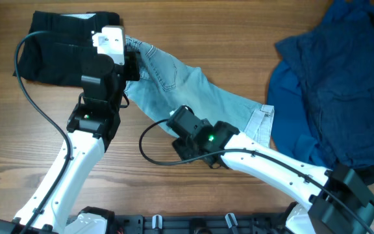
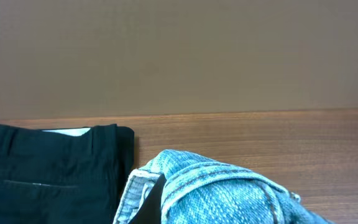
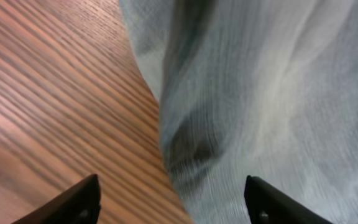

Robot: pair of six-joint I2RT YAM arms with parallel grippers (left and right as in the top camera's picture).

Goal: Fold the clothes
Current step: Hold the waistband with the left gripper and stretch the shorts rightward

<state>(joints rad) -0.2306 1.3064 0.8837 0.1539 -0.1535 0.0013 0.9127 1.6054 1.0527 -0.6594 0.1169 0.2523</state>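
My left gripper moves toward the right in the overhead view and down next and releases the waistband clear of the black trousers, since it crowds their edge.
Light blue jeans (image 1: 187, 88) lie spread across the table's middle. My left gripper (image 1: 132, 65) is shut on the jeans' waistband, which bunches over the jaws in the left wrist view (image 2: 216, 193). My right gripper (image 1: 177, 120) is open at the jeans' lower edge; in the right wrist view (image 3: 173, 199) its fingers straddle the fabric edge (image 3: 253, 93) and bare wood. Folded black trousers (image 1: 57, 45) lie at the far left, also in the left wrist view (image 2: 48, 174).
A heap of dark blue clothes (image 1: 336, 84) lies at the far right. The wooden table (image 1: 239, 39) shows bare wood between the jeans and the heap. Black cables (image 1: 37, 104) loop beside both arms.
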